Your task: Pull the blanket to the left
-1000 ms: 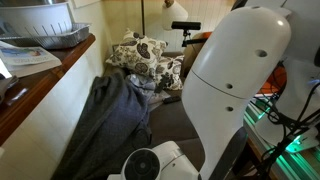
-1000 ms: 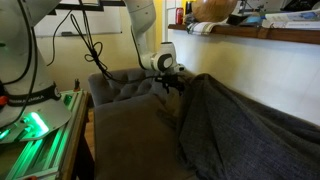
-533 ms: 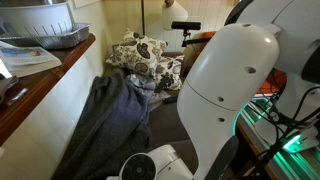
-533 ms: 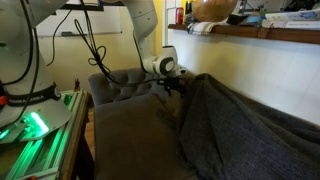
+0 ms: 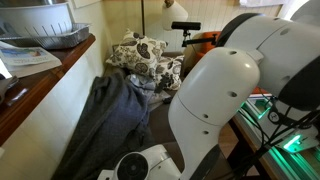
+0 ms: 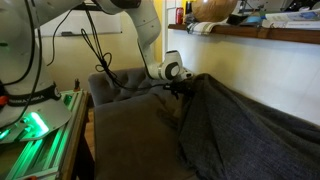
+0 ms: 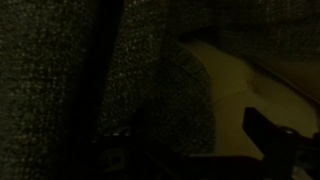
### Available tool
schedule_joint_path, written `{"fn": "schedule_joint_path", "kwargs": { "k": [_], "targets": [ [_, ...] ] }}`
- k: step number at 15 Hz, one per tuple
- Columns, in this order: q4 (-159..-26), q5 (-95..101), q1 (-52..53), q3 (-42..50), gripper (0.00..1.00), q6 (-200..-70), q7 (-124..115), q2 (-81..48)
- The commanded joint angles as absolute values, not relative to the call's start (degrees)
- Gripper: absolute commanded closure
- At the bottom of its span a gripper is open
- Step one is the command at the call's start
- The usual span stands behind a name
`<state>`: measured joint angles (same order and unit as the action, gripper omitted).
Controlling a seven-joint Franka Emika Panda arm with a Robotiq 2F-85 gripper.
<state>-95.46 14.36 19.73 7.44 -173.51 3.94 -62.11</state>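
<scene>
My gripper should ease slightly farther outward next and then close its fingers on the blanket, because the blanket's upper edge (image 6: 189, 93) (image 7: 192, 130) is already between the open fingers by the sofa back.
The blanket (image 6: 245, 130) is a large dark grey rumpled throw draped over the sofa back and seat; it also shows in an exterior view (image 5: 108, 120) and fills the left of the dark wrist view (image 7: 90, 80). My gripper (image 6: 184, 89) is at the blanket's near edge by the sofa back, its fingertips against the fabric. In the wrist view one finger (image 7: 268, 138) stands far right and the jaws look spread, with blanket edge between them. In an exterior view only the wrist (image 5: 140, 166) shows; the fingers are hidden.
Two cream-and-black floral cushions (image 5: 145, 60) lie at the sofa's far end. The brownish-grey sofa seat (image 6: 125, 135) is bare beside the blanket. A wooden ledge (image 5: 40, 85) runs above the sofa back. A green-lit robot base (image 6: 35, 125) stands by the sofa.
The arm has swung over and the gripper has moved a little further toward the blanket's edge. The blanket itself has not visibly moved.
</scene>
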Motion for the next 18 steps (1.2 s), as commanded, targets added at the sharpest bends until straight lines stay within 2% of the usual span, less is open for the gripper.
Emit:
{"fn": "schedule_joint_path", "kwargs": {
  "k": [1, 2, 12, 14, 18],
  "targets": [
    [-91.56, 13.12, 20.85, 10.03, 0.12, -176.77, 0.68, -65.87],
    [-90.78, 12.67, 20.52, 9.79, 0.28, -177.00, 0.23, -66.45],
    [-91.01, 10.44, 18.37, 5.56, 0.98, -176.39, -0.66, -64.07],
    [-91.68, 10.50, 17.98, 4.84, 1.00, -176.79, -0.33, -63.34],
    [-93.00, 10.81, 18.71, 5.49, 0.98, -177.27, -0.46, -61.02]
  ]
}}
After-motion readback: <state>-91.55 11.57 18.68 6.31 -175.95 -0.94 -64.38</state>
